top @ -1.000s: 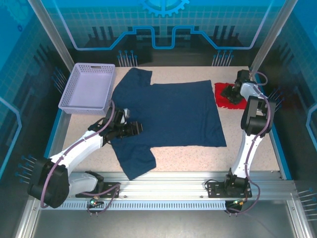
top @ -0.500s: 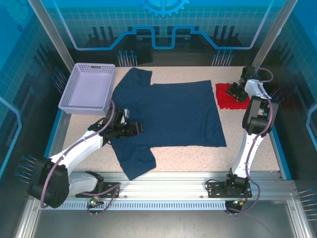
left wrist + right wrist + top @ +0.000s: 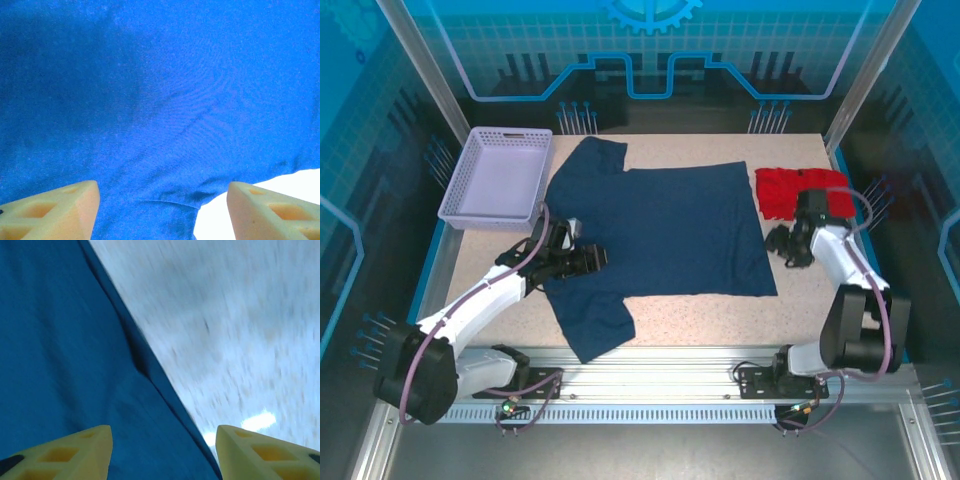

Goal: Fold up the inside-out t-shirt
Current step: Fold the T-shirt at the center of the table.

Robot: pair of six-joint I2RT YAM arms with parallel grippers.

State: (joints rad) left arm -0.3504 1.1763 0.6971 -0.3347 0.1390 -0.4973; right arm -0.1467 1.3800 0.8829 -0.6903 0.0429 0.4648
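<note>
The robot will bring its open right gripper back and down onto the hem's near corner [image 3: 771, 290] and close, because that corner lies lower and closer to the base.
The inside-out t-shirt [image 3: 665, 225] lies flat across the middle of the table, dark navy, with its collar side to the left and its hem to the right. One sleeve [image 3: 592, 320] reaches toward the near edge. My left gripper [image 3: 597, 258] hovers over the shirt where that sleeve joins the body, open with nothing between its fingers. In the left wrist view the gripper [image 3: 162, 212] looks down on blue cloth [image 3: 160, 100] and a seam [image 3: 167, 202]. My right gripper [image 3: 780, 243] stands open at the shirt's right edge. In the right wrist view the gripper [image 3: 164, 452] straddles the cloth's border [image 3: 145, 365].
A lavender basket [image 3: 500, 175] stands at the back left, close to the far sleeve. A bright red folded garment [image 3: 802, 188] lies at the back right, just behind the right gripper. Speckled bare table [image 3: 710, 320] runs between the shirt and the near rail.
The right arm has swung away from the red garment toward the near side and now sits at the shirt's right edge. The left arm and the shirt have not moved.
</note>
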